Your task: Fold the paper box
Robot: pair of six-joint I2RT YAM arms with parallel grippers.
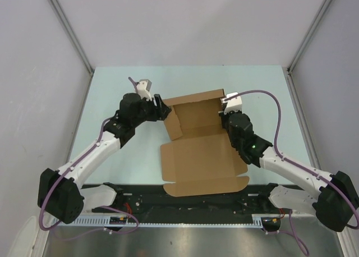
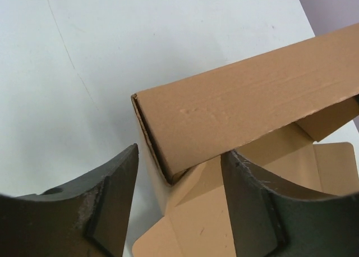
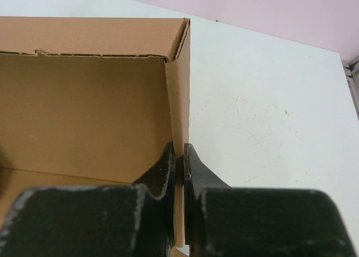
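The box's far side stands crooked, so my right gripper next draws back toward the near lid panel, which lies back from it, and releases the side of the box.
The paper box [image 1: 196, 147] is plain brown cardboard, half raised in the middle of the table: its far wall [image 1: 193, 97] stands up and its near lid panel [image 1: 205, 185] lies flat toward the arm bases. My left gripper [image 1: 160, 108] sits at the box's far left corner [image 2: 162, 156], open, with the corner between the spread fingers [image 2: 112, 201] and touching neither. My right gripper [image 3: 178, 156] is shut on the upright right side wall [image 3: 180, 100], which its two fingers pinch edge-on. In the top view it [image 1: 223, 112] sits at the far right corner.
The pale green table top [image 1: 112, 83] ends at grey walls on the left, right and back. A black rail with cables [image 1: 190, 209] runs along the near edge between the arm bases. The left side flap [image 1: 173, 122] angles outward.
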